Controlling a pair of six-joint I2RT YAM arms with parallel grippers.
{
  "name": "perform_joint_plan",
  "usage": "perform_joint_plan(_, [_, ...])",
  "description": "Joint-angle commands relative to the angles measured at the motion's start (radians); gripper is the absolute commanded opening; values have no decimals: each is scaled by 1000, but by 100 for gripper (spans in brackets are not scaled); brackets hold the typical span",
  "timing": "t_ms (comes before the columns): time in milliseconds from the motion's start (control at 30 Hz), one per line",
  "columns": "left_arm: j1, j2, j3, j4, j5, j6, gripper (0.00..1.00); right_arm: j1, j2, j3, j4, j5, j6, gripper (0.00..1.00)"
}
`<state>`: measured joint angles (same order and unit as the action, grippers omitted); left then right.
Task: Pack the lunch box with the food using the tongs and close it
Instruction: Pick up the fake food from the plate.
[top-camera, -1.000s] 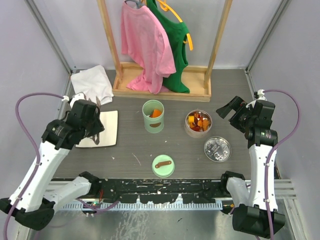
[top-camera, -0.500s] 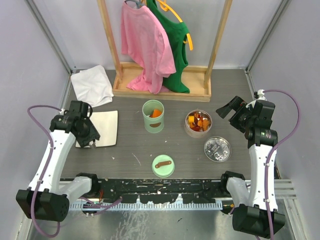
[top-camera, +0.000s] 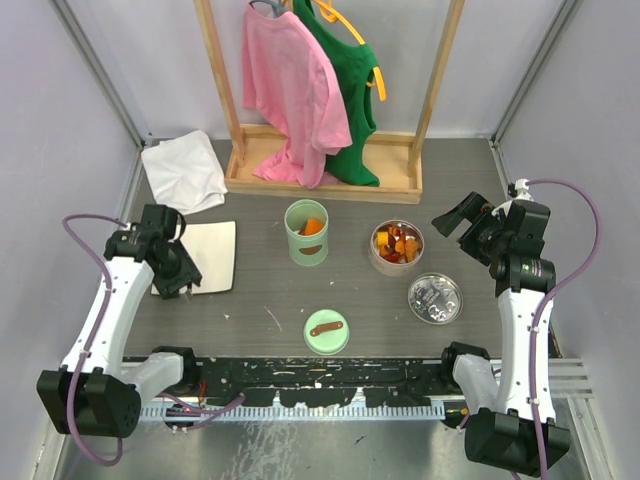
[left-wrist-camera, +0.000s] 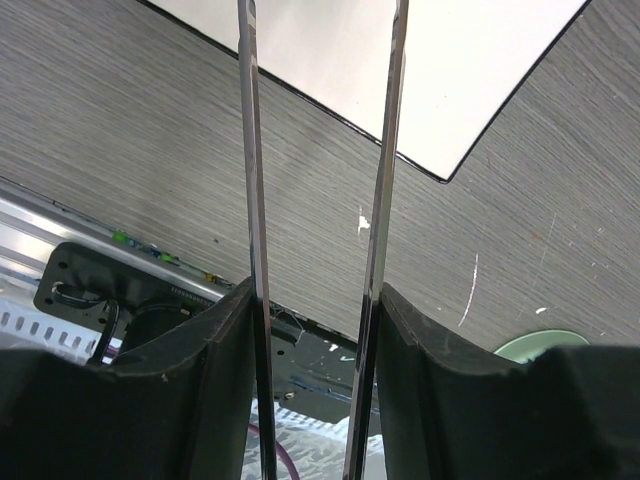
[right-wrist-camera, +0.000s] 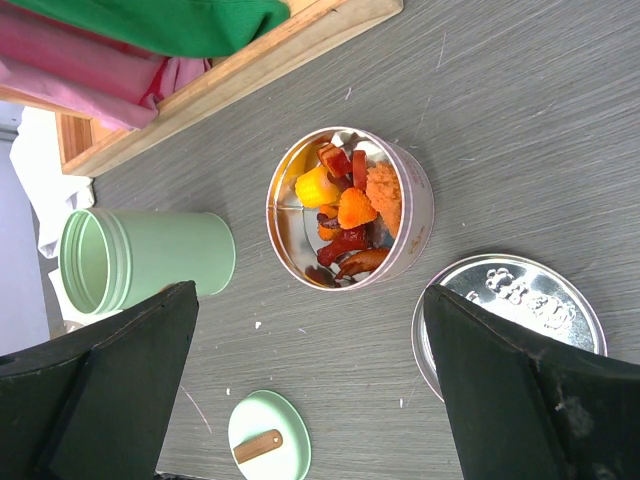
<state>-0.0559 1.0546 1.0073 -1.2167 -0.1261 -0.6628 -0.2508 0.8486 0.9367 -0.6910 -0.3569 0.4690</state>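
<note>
My left gripper needs to lift across to the tin's food, to its right in the top view, and lower the tongs (left-wrist-camera: 253, 150) there to release their arms.
The tongs (left-wrist-camera: 253, 150) run as two thin metal arms between my left gripper's fingers (left-wrist-camera: 420, 350), which press on them from both sides. My left gripper (top-camera: 178, 280) hangs over the near edge of a white mat (top-camera: 210, 255). The lunch box (top-camera: 306, 232) is a pale green cylinder standing open, with an orange piece inside. Its green lid (top-camera: 326, 331) with a brown tab lies in front. The food (right-wrist-camera: 345, 215), orange, red and brown pieces, fills a round tin (top-camera: 396, 246). My right gripper (top-camera: 452, 218) stands open above and to the right of the tin, holding nothing.
The tin's silver lid (top-camera: 435, 297) lies to the right of the green lid. A wooden rack (top-camera: 325, 180) with pink and green shirts stands at the back. A folded white cloth (top-camera: 183, 168) lies at the back left.
The left arm has drawn back to the left and sunk lower over the white mat, tongs still between its fingers. The right arm has not moved.
</note>
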Motion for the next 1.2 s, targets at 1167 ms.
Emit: perform_joint_plan(1167, [25,20,-69,80,70,46,42,-3,-17,16,30,1,-9,100])
